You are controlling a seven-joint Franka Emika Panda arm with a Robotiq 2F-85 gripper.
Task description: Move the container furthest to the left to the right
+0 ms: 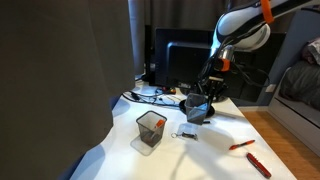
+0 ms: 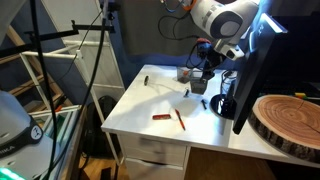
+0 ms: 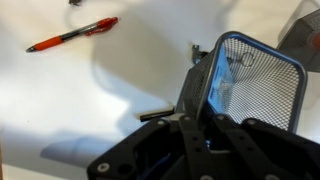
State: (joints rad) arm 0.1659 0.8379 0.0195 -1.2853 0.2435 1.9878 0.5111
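The cup in my gripper will move toward the free cup, go down onto the tabletop beside the cables and be let go there, because that patch is bare.
Two dark wire-mesh pen cups show. One cup [image 1: 150, 130] stands free near the table's front left, and it also shows in an exterior view [image 2: 185, 73]. My gripper [image 1: 206, 97] is shut on the wall of the second mesh cup [image 1: 196, 110], close to the monitor. In the wrist view this cup [image 3: 250, 85] fills the right side. My fingers [image 3: 195, 105] straddle its left wall, one inside and one outside. In an exterior view my gripper [image 2: 205, 78] hangs over the held cup [image 2: 199, 87]. The cup is held up clear of the table.
A red pen and a red pocket knife lie on the white table [image 1: 215, 150]; the red pen [image 3: 75, 35] shows in the wrist view. A small multi-tool on a key ring [image 1: 185, 133] lies beside the free cup. A black monitor [image 1: 185, 60] and cables stand behind. A wood slab [image 2: 290, 120] sits nearby.
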